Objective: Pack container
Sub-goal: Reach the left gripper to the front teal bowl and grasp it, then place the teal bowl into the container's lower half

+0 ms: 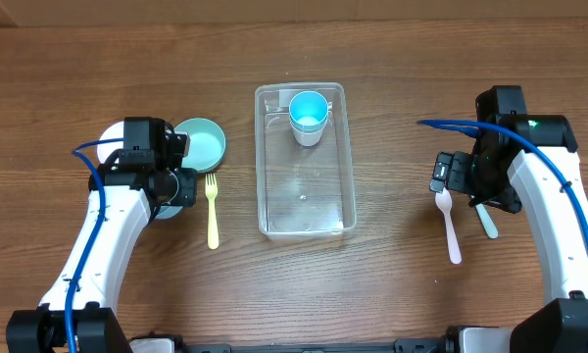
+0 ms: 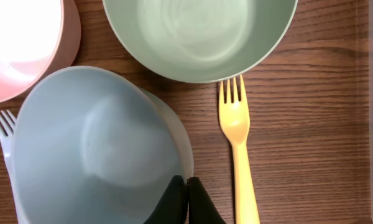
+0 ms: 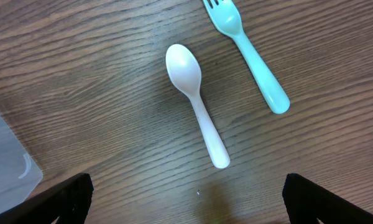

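My left gripper should next go up, carry the bowl over the yellow fork and down into the container's bare middle [image 1: 301, 178], and then let go of it, because the cup [image 1: 309, 115] fills only the container's far end.
The clear rectangular container [image 1: 262, 176] stands at the table's middle with a light blue cup [image 1: 309, 115] upright in its far end. My left gripper [image 2: 188, 182] is shut on the rim of a pale blue-grey bowl [image 2: 93, 149], one finger inside and one outside. In the overhead view the left gripper [image 1: 170, 182] hovers over that bowl, left of the container. My right gripper [image 3: 186, 184] is open above bare wood just short of a white spoon [image 3: 196, 102]; overhead it is the right gripper [image 1: 449, 176] to the container's right.
A mint green bowl [image 2: 199, 34] and a pink bowl [image 2: 25, 43] sit beyond the held bowl. A yellow fork [image 2: 236, 137] lies between bowl and container. A white fork [image 2: 3, 134] peeks out at the left. A teal fork [image 3: 255, 62] lies beside the spoon.
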{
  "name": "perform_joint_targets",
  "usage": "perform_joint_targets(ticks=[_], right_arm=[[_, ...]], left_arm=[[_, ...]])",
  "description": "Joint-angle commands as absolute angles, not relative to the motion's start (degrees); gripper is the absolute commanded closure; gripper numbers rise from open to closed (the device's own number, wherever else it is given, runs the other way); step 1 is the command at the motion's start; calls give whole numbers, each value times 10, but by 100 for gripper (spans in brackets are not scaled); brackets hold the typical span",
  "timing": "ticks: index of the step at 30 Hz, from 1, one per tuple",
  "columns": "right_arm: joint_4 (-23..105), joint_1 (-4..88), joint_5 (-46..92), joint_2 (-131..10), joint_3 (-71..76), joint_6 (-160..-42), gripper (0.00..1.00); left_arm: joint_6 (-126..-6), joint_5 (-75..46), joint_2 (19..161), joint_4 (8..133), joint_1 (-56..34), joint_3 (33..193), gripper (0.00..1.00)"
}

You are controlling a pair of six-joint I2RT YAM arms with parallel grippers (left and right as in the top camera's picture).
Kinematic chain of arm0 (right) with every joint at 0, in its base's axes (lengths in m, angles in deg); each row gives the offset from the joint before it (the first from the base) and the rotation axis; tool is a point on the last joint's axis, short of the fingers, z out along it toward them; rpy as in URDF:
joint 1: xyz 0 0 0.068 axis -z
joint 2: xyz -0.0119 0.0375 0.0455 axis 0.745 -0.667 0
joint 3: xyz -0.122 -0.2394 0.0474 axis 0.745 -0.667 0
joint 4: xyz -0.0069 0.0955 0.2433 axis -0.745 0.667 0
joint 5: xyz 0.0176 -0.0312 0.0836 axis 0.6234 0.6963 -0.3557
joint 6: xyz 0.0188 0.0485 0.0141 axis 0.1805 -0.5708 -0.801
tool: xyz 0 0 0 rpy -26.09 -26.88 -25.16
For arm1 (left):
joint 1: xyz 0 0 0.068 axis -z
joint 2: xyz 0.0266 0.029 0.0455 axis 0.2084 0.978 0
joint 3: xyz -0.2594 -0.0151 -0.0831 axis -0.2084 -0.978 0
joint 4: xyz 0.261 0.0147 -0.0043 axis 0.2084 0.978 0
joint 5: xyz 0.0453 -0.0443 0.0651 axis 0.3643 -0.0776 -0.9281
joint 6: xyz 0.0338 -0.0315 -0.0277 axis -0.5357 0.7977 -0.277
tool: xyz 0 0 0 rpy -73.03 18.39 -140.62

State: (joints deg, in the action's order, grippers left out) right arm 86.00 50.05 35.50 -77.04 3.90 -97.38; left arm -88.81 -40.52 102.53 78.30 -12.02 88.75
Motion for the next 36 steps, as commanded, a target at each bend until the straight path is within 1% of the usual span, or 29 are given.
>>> perform_joint_targets(ticks=[1, 3, 6, 9, 11, 12, 13, 15, 16, 20, 22, 26, 31, 33, 34, 35, 36], right_arm=[[858, 503, 359, -766, 40, -973, 0], [858, 503, 359, -766, 40, -973, 0], [858, 503, 359, -766, 40, -973, 0], [858, 503, 359, -766, 40, -973, 0], [858, 503, 359, -766, 40, -973, 0], [858, 503, 359, -766, 40, -973, 0], [858, 503, 359, -766, 40, -973, 0], [858, 503, 359, -766, 40, -973, 0], [858, 503, 359, -766, 40, -973, 0], [858, 503, 359, -766, 40, -973, 0], [858, 503, 359, -766, 40, -973, 0], [858, 503, 359, -766, 40, -973, 0], [858, 503, 359, -766, 40, -973, 0], [858, 503, 359, -766, 40, -973, 0], [858, 503, 359, -766, 40, -973, 0], [858, 503, 359, -766, 40, -973, 0], [858, 503, 359, -766, 40, -973, 0]], left_arm=[[-873, -409, 1024, 783, -116, 906, 96], [-865, -409, 1017, 794, -116, 929, 96], [-865, -409, 1007, 864, -105, 1009, 96], [-865, -409, 1004, 920, -56, 1078, 96], [-865, -411, 1004, 929, 6, 1113, 96], [-865, -411, 1004, 926, 53, 1133, 96], [-865, -411, 1004, 912, 100, 1147, 96], [-867, -420, 1004, 879, 162, 1155, 96], [-868, -442, 1006, 851, 209, 1155, 96], [-875, -504, 1057, 808, 311, 1154, 96], [-876, -526, 1104, 807, 323, 1154, 96], [-877, -532, 1196, 808, 322, 1154, 96], [-875, -581, 1240, 806, 321, 1154, 96], [-875, -572, 1247, 788, 311, 1154, 96], [-875, -570, 1248, 786, 309, 1154, 94], [-875, -567, 1248, 785, 307, 1154, 90], [-875, -560, 1247, 784, 306, 1154, 53]])
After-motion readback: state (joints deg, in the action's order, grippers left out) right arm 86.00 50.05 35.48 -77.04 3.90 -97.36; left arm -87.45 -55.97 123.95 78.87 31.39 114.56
